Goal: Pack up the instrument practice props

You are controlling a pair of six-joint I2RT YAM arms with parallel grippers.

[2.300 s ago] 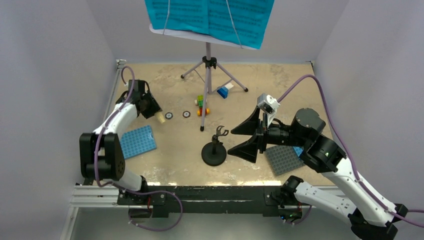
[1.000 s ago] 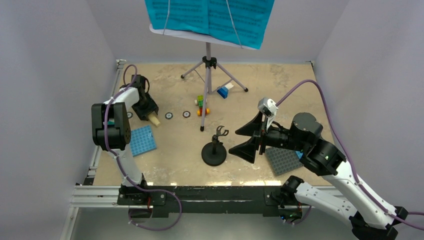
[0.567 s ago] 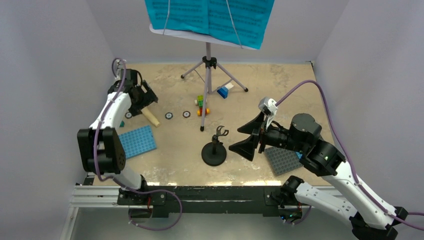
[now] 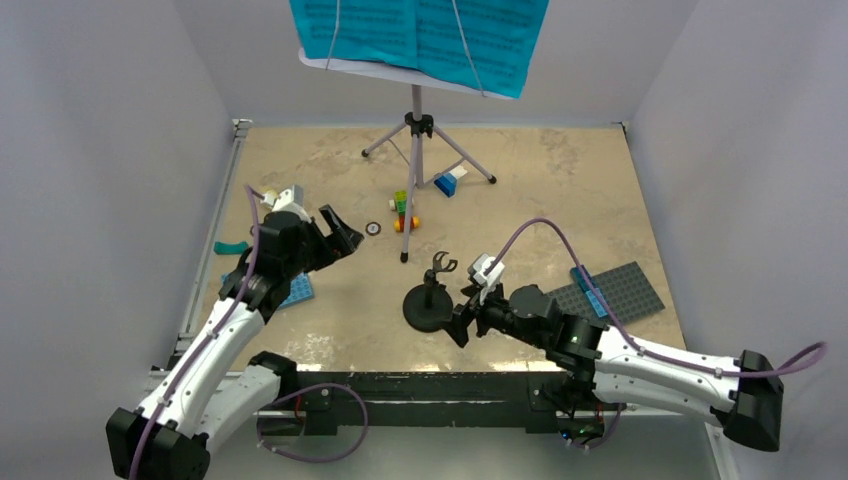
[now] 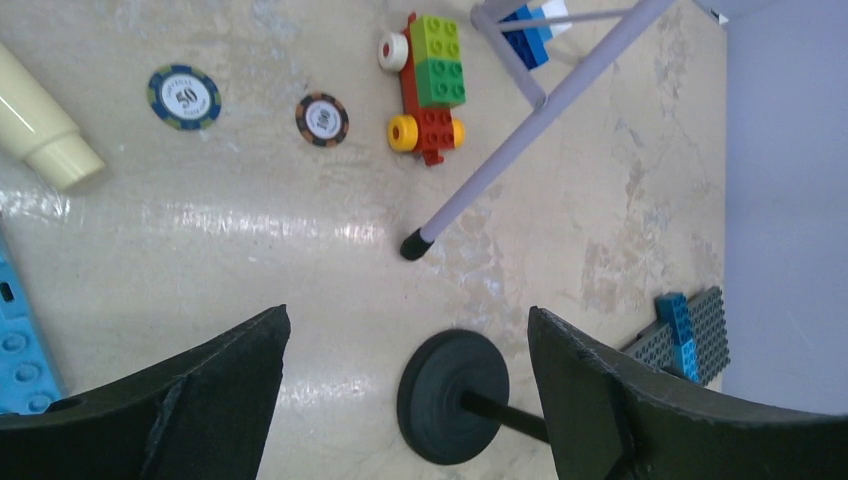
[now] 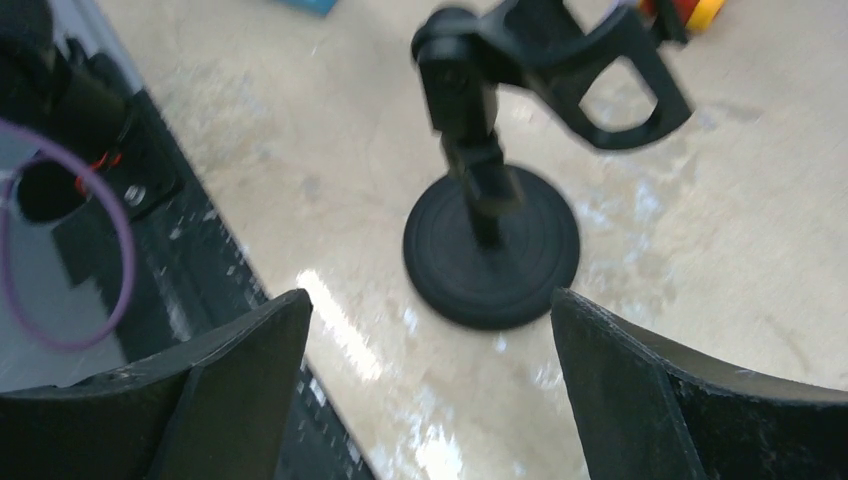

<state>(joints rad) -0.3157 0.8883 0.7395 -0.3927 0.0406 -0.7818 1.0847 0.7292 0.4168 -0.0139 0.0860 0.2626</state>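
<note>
My right gripper goes outward and left in the top view onto the mic stand's pole below its clip [image 4: 430, 279] [image 6: 475, 155] next, since this slim pole fits the fingers.
The lavender music stand holds teal sheet-music pages [image 4: 420, 38] at the back on a silver tripod [image 4: 418, 150], whose leg [image 5: 520, 140] shows in the left wrist view. The black mic stand [image 4: 428, 300] stands upright at centre front. My right gripper [image 4: 462, 322] is open and low just right of it, its round base [image 6: 490, 250] ahead between the jaws. My left gripper [image 4: 340, 235] is open and raised at the left, aimed toward the mic stand [image 5: 450, 395]. The cream microphone [image 5: 45, 130] lies on the floor, hidden under my left arm in the top view.
A red, green and yellow brick car [image 4: 403, 212] and a blue brick [image 4: 448, 182] lie by the tripod. Poker chips [image 5: 183, 96] sit near the microphone. A blue baseplate [image 4: 297, 290] lies under my left arm, a grey baseplate [image 4: 610, 290] at right. Walls enclose three sides.
My left gripper opened, left the microphone on the floor and swung back toward the centre. My right arm dropped low and reached left to the mic stand, uncovering the grey baseplate.
</note>
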